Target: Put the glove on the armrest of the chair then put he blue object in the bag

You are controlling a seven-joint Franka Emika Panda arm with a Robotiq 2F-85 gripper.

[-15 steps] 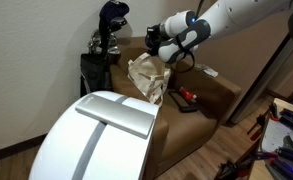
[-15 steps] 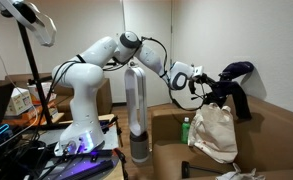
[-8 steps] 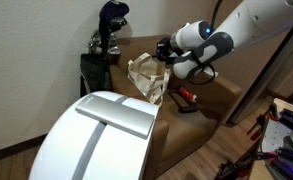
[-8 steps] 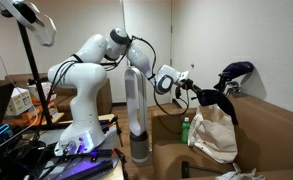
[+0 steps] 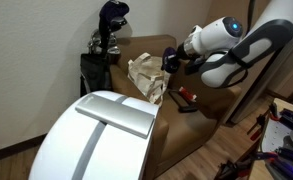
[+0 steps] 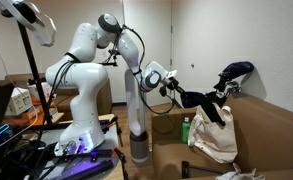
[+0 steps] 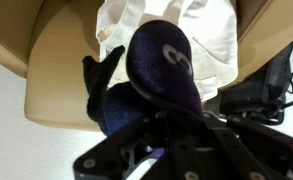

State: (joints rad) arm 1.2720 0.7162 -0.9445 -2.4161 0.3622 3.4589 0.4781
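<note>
My gripper holds the golf club headcover (image 7: 162, 68), which still hangs to the side of the cream cloth bag. My gripper needs to carry it outward over the bag's top (image 7: 170, 9) and let it go.
My gripper (image 5: 172, 60) is shut on a dark navy golf club headcover and holds it in the air above the brown chair (image 5: 211, 100). In an exterior view the headcover (image 6: 200, 103) hangs from the gripper (image 6: 178, 92) to the side of a cream cloth bag (image 6: 216, 132). The bag (image 5: 146, 76) stands on the chair seat against the backrest; it also shows in the wrist view (image 7: 211, 35), under the headcover. The chair's tan armrest (image 7: 56, 75) lies below the gripper.
A green bottle (image 6: 185, 130) stands beside the bag. A small red item (image 5: 186, 96) lies on the seat. Dark gear (image 5: 108, 30) is piled behind the backrest, also seen in an exterior view (image 6: 232, 72). A white rounded appliance (image 5: 101, 135) fills the foreground.
The arm has pulled back from the chair's backrest and away from the bag, carrying the headcover with it out over the seat and armrest.
</note>
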